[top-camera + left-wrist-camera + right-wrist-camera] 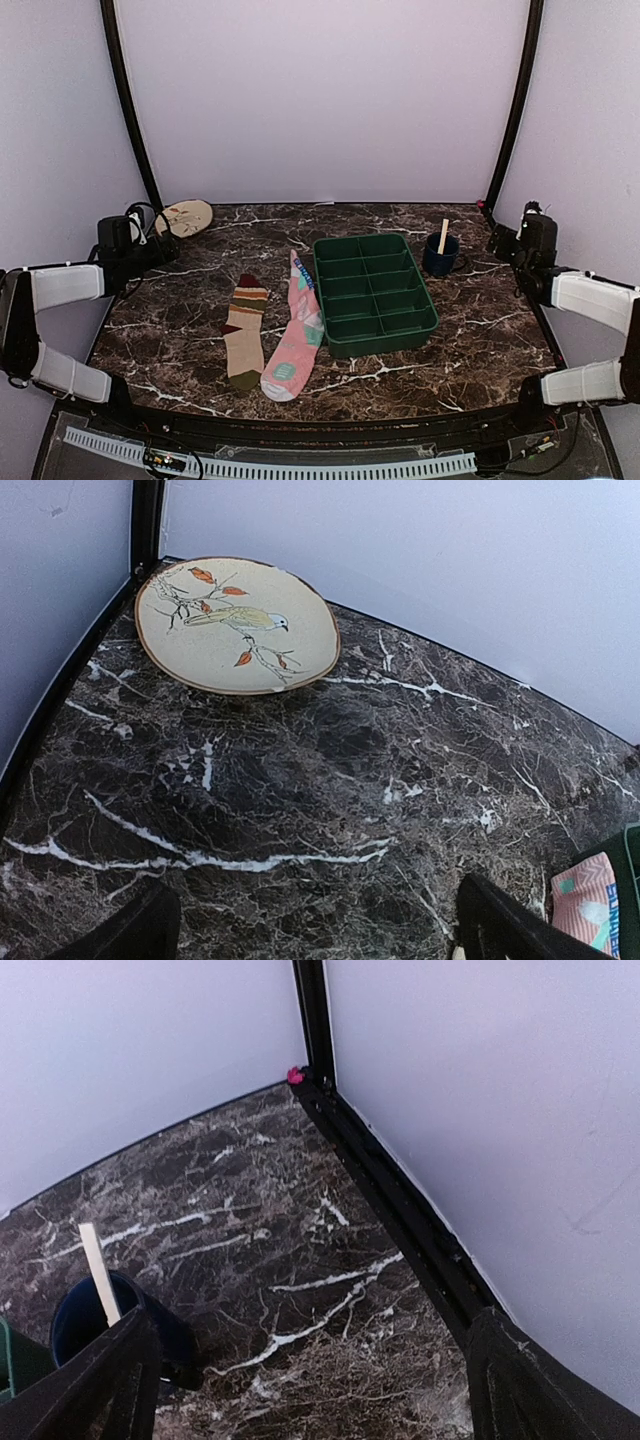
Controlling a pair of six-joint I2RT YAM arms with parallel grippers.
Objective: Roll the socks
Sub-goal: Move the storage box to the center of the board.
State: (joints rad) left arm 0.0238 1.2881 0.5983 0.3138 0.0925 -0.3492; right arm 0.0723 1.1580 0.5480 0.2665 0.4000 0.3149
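I need to move my right gripper across and down to the tray's cup-side wall, which is below it and to its left in the top view, because the tray touches the pink sock.
Two socks lie flat side by side near the table's front middle: the beige sock with maroon, olive and orange stripes on the left, the pink sock with teal and white patches on the right, touching a green tray. A corner of the pink sock shows in the left wrist view. My left gripper hovers at the far left, well away from the socks, open and empty. My right gripper is at the far right, open and empty.
A green compartment tray sits right of the socks. To the right of it is a dark blue cup holding a wooden stick. A beige plate painted with a bird lies at the back left corner. Black frame posts and white walls enclose the table.
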